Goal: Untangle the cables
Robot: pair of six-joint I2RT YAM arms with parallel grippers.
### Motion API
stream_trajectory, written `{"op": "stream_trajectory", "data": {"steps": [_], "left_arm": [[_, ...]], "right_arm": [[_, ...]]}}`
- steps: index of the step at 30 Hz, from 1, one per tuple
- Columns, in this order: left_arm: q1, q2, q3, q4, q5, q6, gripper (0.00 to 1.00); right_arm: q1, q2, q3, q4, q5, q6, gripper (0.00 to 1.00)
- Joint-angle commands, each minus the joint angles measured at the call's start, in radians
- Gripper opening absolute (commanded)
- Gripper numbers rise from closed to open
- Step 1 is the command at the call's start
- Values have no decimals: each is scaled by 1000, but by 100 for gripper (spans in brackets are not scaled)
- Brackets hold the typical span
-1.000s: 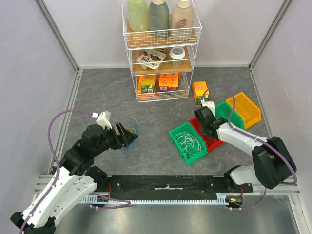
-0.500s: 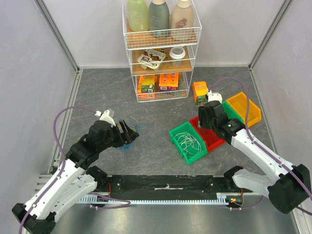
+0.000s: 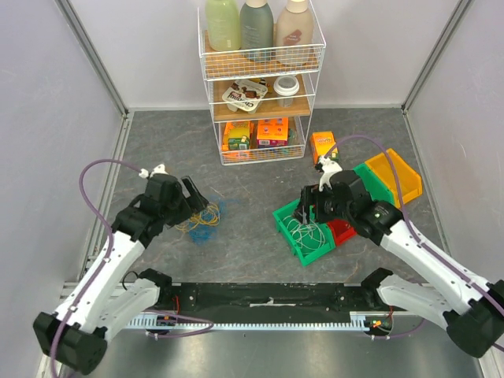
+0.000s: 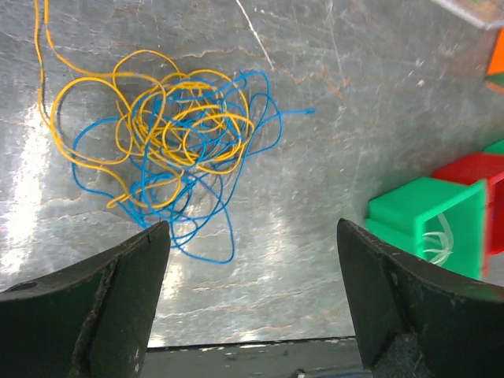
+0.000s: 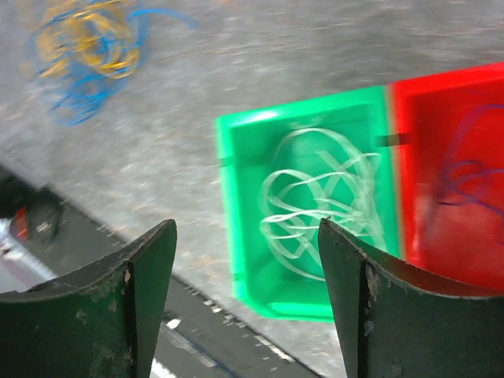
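Note:
I will next lower my left gripper while moving it outward, toward the upper left in the wrist view. The yellow cables leaving the tangle [image 4: 42, 38] are below it there, clear of blue cable.
A tangle of yellow and blue cables [image 4: 181, 130] lies on the grey table and also shows from above [image 3: 203, 223]. My left gripper [image 4: 252, 236] hangs open above the table just near of the tangle, with nothing between its fingers; from above it [image 3: 197, 203] is at the tangle's upper left. A white cable [image 5: 323, 205] is coiled in a green bin [image 5: 224, 197]. A dark cable [image 5: 465, 173] lies in the red bin [image 5: 441, 228] beside it. My right gripper [image 5: 246, 236] is open and empty over the green bin [image 3: 287, 232].
A second green bin [image 3: 370, 179] and a yellow bin [image 3: 398, 177] stand at the right, behind the red one. An orange box [image 3: 323, 146] sits near a white wire shelf [image 3: 260, 79] with bottles and packets at the back. Purple hoses loop off both arms.
My right arm swung left from the red bin to over the green bin and its jaws opened. My left gripper drew back up-left and opened wider, uncovering the yellow and blue tangle.

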State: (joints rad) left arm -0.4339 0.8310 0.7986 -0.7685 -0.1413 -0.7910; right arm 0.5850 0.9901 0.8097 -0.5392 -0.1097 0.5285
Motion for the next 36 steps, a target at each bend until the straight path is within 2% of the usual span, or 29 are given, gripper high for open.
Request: {"op": "stream_trajectory", "data": {"steps": [1,4,7,10,12,16,18,19,21,23,24,27,30,32,35,36], "left_arm": [[272,77,-10,148,324,50,92],[470,193,-35,215,558,67,92],[582,281,-33,251,649,64,92],[638,315,-97,372,726,-22,92],[646,338,-119,423,729,-59,92],[664,411,-144,468,724,-88,90],[678,431,-147,482,730,-80,82],[684,433,-151,494,732,-71,69],[692,422,-154,489,712,-54,53],[698,396,-162,473,692,-36,29],[698,372,-167,460,680,-28,12],[698,312,-162,416,658,-17,3],[698,228,-147,365,638,-4,2],[698,153,-139,341,620,4,2],[699,33,-125,298,602,1,2],[698,-1,-108,278,594,7,2]], "right_arm": [[152,-65,-44,143,-99,146,80],[341,11,-52,260,-24,215,81],[499,146,14,330,67,222,82],[576,328,107,390,71,206,83],[602,425,163,429,65,189,83],[616,541,203,531,50,174,84],[616,591,216,588,65,137,84],[616,619,232,605,79,111,84],[615,669,246,663,128,67,83],[610,717,261,737,154,47,80],[605,751,273,763,156,42,79],[599,823,315,870,174,28,75],[602,910,373,961,147,5,68],[615,970,399,1010,159,-8,67],[622,1027,410,1042,283,23,67],[619,1038,428,1017,330,34,65]]}}
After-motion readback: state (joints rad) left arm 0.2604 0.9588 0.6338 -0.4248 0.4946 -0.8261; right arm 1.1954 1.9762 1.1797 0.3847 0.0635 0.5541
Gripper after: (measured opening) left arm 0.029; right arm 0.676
